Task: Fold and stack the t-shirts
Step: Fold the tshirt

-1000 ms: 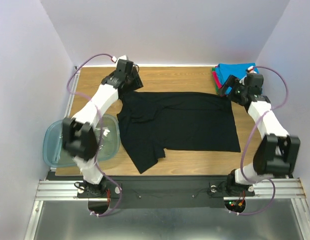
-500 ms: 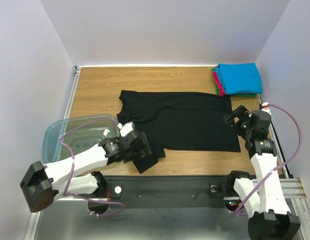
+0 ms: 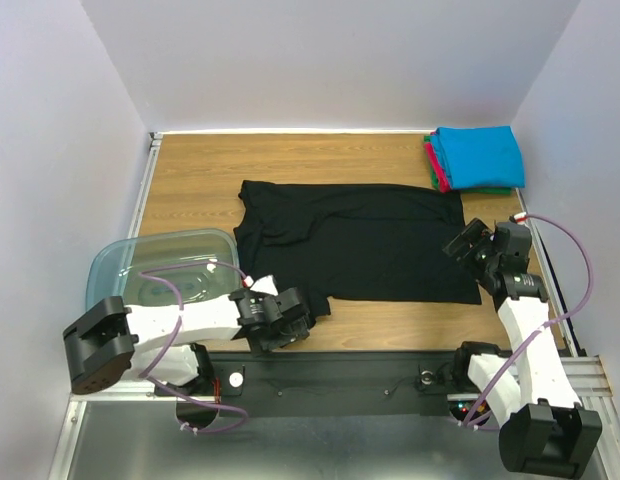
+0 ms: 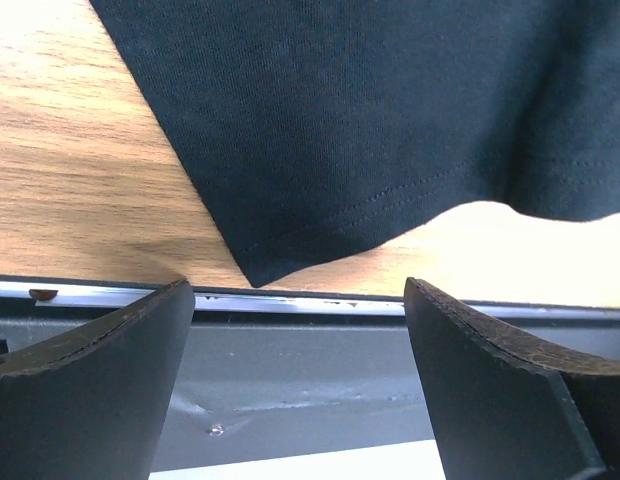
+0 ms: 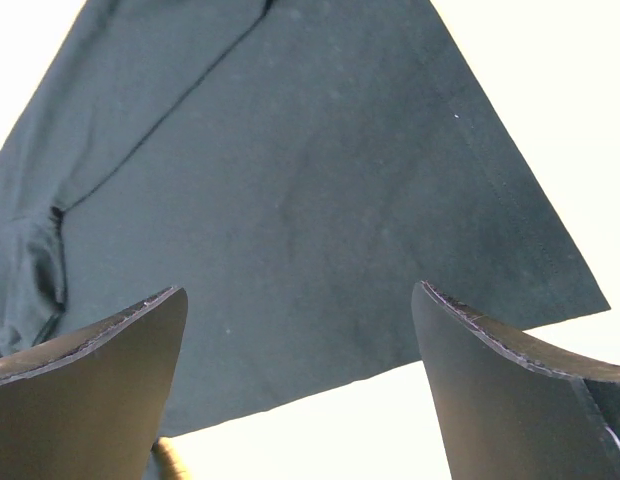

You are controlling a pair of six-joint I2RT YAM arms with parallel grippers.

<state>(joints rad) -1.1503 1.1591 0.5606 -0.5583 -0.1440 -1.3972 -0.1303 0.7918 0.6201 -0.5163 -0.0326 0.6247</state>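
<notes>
The near sleeve's corner (image 4: 260,268) is just beyond my left gripper's open fingers and between them, so my left gripper will lower and move slightly outward onto that corner next.
A large black t-shirt (image 3: 360,245) lies spread flat in the middle of the wooden table (image 3: 200,190). My left gripper (image 3: 290,322) is open and empty at the table's near edge, over the tip of the shirt's near sleeve. In the left wrist view the sleeve (image 4: 390,120) ends in a corner just beyond my open left gripper (image 4: 300,385). My right gripper (image 3: 463,244) is open and empty over the shirt's right hem. In the right wrist view the black cloth (image 5: 290,200) fills the space beyond the right gripper (image 5: 300,395). Folded blue, red-pink and green shirts (image 3: 478,158) are stacked at the back right.
A translucent blue-green plastic tub (image 3: 155,270) sits at the table's left front, beside the left arm. A metal rail (image 4: 290,300) runs along the table's near edge, with the dark arm mount below it. Pale walls close in the table on three sides.
Both arms have swung from the shirt's far edge to its near side. In the last half second the left gripper dropped to the sleeve tip and the right gripper shifted slightly left.
</notes>
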